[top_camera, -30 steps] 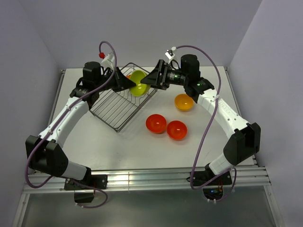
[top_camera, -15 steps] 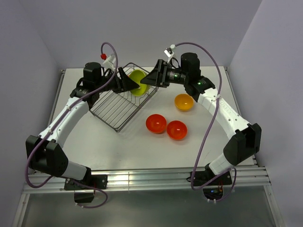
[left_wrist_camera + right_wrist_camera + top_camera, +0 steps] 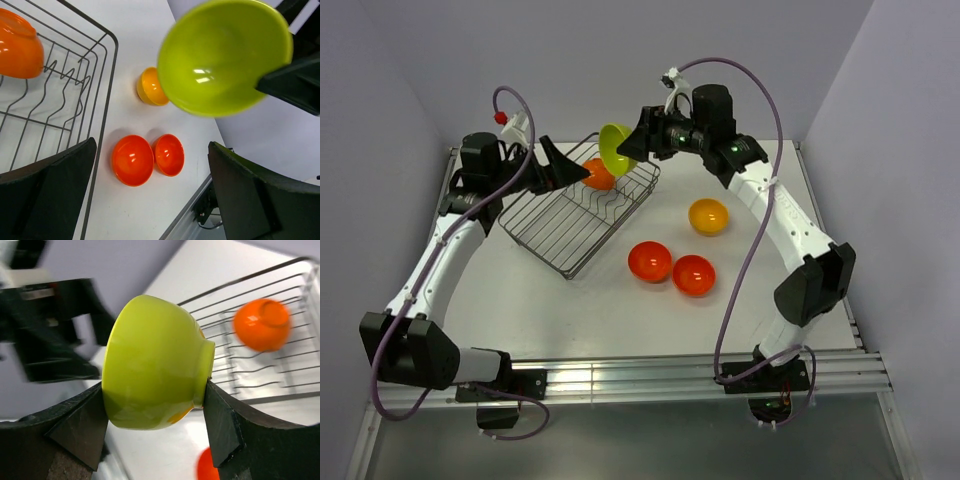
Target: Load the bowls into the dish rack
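The right gripper tilts downward next, brings the lime green bowl down into the rack's corner beside the orange bowl and releases it, because the wires there are empty.
My right gripper is shut on the lime green bowl, which it holds on its side in the air above the far corner of the dish rack. In the right wrist view the pads press the green bowl from both sides. An orange bowl lies in the rack's far end. My left gripper hangs open over the rack, left of the green bowl, with nothing between its fingers. A yellow-orange bowl and two red-orange bowls sit on the table.
The rack stands diagonally on the white table, with purple walls close behind and at both sides. The three loose bowls lie right of the rack. The metal rail runs along the near edge.
My left gripper let go of the green bowl, opened wide and drew back to the left. My right gripper lifted the bowl up and toward the rack's far corner.
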You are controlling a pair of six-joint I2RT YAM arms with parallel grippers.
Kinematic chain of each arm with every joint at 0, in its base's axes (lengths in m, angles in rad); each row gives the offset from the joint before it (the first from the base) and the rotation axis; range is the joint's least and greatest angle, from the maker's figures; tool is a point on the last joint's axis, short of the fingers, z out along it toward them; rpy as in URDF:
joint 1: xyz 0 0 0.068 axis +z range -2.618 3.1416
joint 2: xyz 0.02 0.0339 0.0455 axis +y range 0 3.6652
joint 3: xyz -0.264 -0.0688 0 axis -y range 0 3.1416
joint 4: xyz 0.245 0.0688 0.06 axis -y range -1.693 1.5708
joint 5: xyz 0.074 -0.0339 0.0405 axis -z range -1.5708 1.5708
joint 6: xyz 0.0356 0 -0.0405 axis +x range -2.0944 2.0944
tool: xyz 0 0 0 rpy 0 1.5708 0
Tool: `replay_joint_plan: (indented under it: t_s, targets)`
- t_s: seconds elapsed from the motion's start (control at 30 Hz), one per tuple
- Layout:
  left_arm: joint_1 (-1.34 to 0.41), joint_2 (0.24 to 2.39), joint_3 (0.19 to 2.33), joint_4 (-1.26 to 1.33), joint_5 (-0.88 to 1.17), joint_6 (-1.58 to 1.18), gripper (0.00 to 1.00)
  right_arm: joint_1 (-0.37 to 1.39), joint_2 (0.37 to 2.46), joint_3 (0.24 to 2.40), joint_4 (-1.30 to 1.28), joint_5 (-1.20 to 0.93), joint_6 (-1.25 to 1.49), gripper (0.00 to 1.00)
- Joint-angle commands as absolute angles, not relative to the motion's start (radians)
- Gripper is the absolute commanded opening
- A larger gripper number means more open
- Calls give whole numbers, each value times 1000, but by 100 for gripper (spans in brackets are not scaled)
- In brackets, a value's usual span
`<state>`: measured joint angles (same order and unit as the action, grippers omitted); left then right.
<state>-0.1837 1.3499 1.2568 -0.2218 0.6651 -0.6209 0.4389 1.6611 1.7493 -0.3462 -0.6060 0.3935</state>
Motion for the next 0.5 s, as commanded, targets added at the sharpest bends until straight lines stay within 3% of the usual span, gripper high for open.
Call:
replay_joint_plan:
  t_s: [0.0, 0.47]
  targets:
    - [-170, 1292, 1258, -223, 670, -609, 100, 434, 1718, 1876, -437, -468, 183, 0]
    - [-129, 1224, 1209, -216, 650, -606, 100, 439, 1962, 2012, -476, -244, -90, 0]
